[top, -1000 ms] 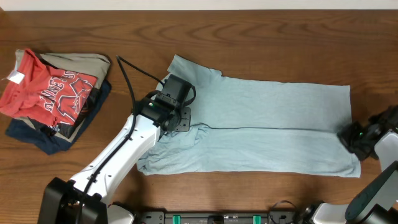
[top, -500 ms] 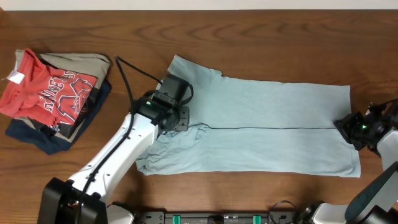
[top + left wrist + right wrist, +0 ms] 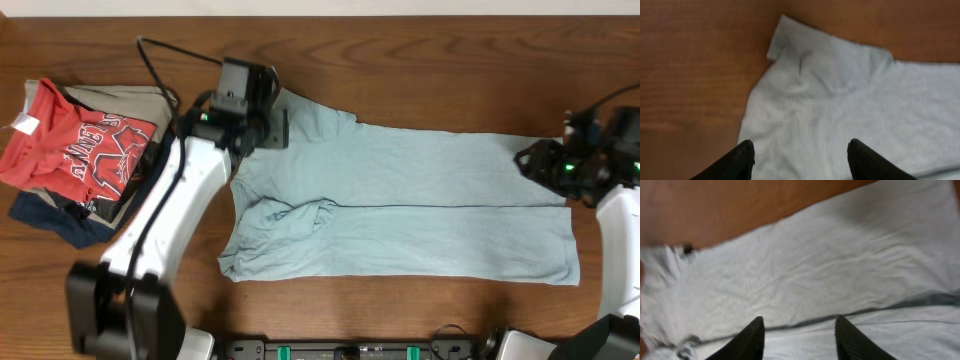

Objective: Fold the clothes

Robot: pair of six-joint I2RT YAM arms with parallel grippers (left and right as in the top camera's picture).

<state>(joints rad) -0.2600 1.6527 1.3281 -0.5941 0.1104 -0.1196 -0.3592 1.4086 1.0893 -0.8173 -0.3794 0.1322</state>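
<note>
The raised fold at the shirt's creased far corner [image 3: 292, 102] [image 3: 796, 39] is below my left gripper and outward from it. My left gripper should reach out next and lower its open fingers around it.
The pale blue T-shirt [image 3: 420, 205] lies flat across the table, folded lengthwise, with a fold line running along its middle. It also fills the left wrist view [image 3: 840, 100] and the right wrist view [image 3: 815, 275]. My left gripper [image 3: 268, 128] is open and empty above the shirt's far left corner; its fingers [image 3: 800, 157] hover over the cloth. My right gripper [image 3: 530, 162] is open and empty over the shirt's far right corner; its fingers [image 3: 799, 337] sit above the fold line.
A pile of other garments stands at the far left: a red shirt with white lettering [image 3: 75, 145] on khaki [image 3: 140, 100] and navy [image 3: 70, 225] pieces. Bare wooden table [image 3: 400, 50] surrounds the shirt.
My left gripper has moved from the shirt's middle left up to its far left corner. My right gripper has moved from the middle of the right edge up to the far right corner.
</note>
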